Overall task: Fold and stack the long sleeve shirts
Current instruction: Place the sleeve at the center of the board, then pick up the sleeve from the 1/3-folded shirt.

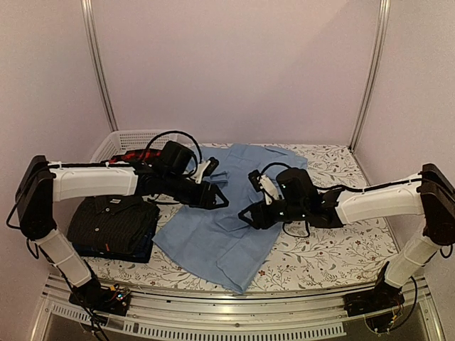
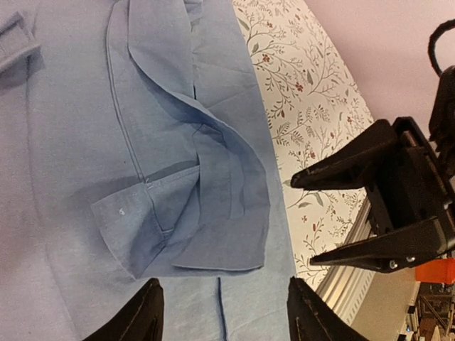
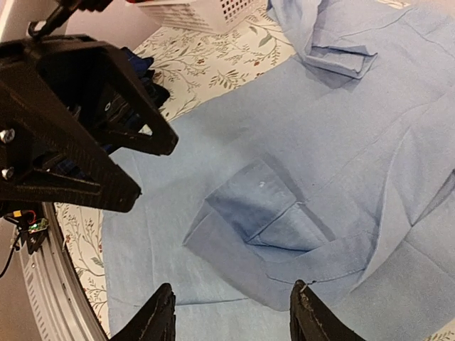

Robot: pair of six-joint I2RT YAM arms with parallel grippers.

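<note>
My left gripper is above the cuff's open flap (image 1: 224,221) (image 2: 128,245) and needs to lower onto it next with fingers apart, since that fold stands raised off the shirt.
The light blue shirt (image 1: 213,234) lies spread in the middle of the table, with a sleeve cuff (image 2: 138,231) folded onto it; the cuff also shows in the right wrist view (image 3: 259,202). The black pinstriped shirt (image 1: 114,219) lies folded at the left, on top of the folded dark navy shirt (image 1: 138,251). My left gripper (image 1: 218,198) is open and empty just above the blue shirt (image 2: 71,142), its fingertips apart (image 2: 227,316). My right gripper (image 1: 248,214) is open and empty, facing the left one over the same shirt (image 3: 370,114). It shows in the left wrist view (image 2: 302,220).
A white lattice basket (image 1: 117,144) stands at the back left with red and black cloth (image 1: 131,155) in it. The floral table cover (image 1: 341,249) shows to the right. A metal rail (image 1: 234,312) runs along the near edge.
</note>
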